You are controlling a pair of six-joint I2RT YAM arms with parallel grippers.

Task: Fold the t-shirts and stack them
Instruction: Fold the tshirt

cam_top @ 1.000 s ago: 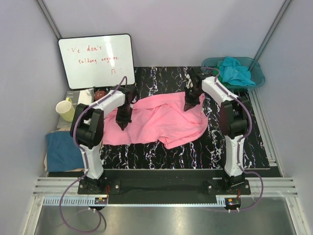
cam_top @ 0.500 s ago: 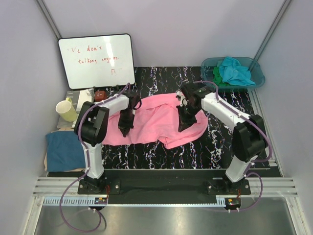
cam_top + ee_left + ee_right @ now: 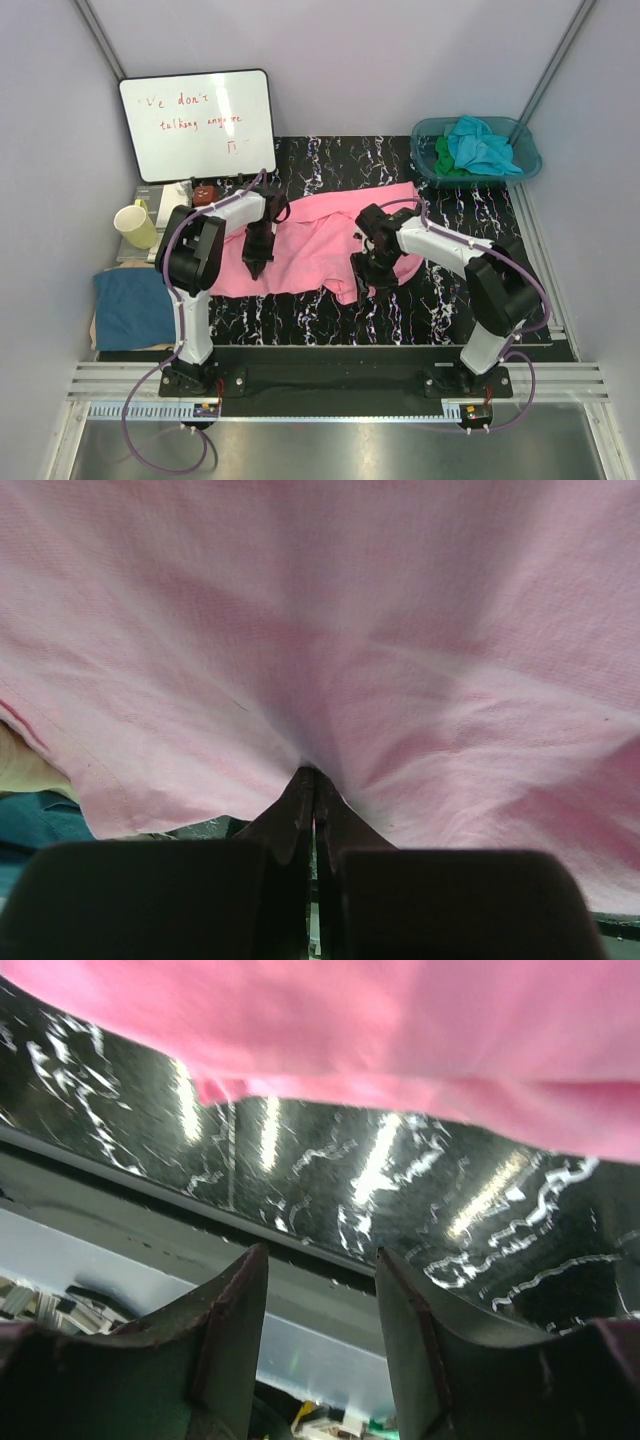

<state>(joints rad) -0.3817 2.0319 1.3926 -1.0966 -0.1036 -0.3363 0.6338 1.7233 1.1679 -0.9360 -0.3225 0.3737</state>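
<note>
My right gripper comes down onto the pink shirt's front edge (image 3: 345, 297) (image 3: 222, 1082) next, shifting toward my left gripper.
A bright pink t-shirt (image 3: 320, 240) lies rumpled on the black marbled table (image 3: 450, 310), its right part folded toward the middle. My left gripper (image 3: 255, 265) is shut on the shirt's left side. In the left wrist view the closed fingertips (image 3: 313, 775) pinch a peak of pink cloth (image 3: 330, 630). My right gripper (image 3: 360, 290) hangs over the shirt's front edge. It is open in the right wrist view (image 3: 320, 1260), with nothing between the fingers and the pink shirt (image 3: 400, 1020) beyond them. A turquoise t-shirt (image 3: 482, 142) and a green one (image 3: 443, 155) lie in a basin. A dark blue t-shirt (image 3: 130, 305) rests at the left.
The translucent teal basin (image 3: 527, 158) stands at the back right corner. A whiteboard (image 3: 197, 122) leans at the back left, with a yellow mug (image 3: 135, 225) and small items in front of it. The table's front edge and a metal rail (image 3: 320, 385) run along the arm bases.
My right arm swung from the back of the shirt toward the front, leaving the pink cloth where it was, and its gripper opened. The left gripper moved a little to the front and right, still pinching the shirt.
</note>
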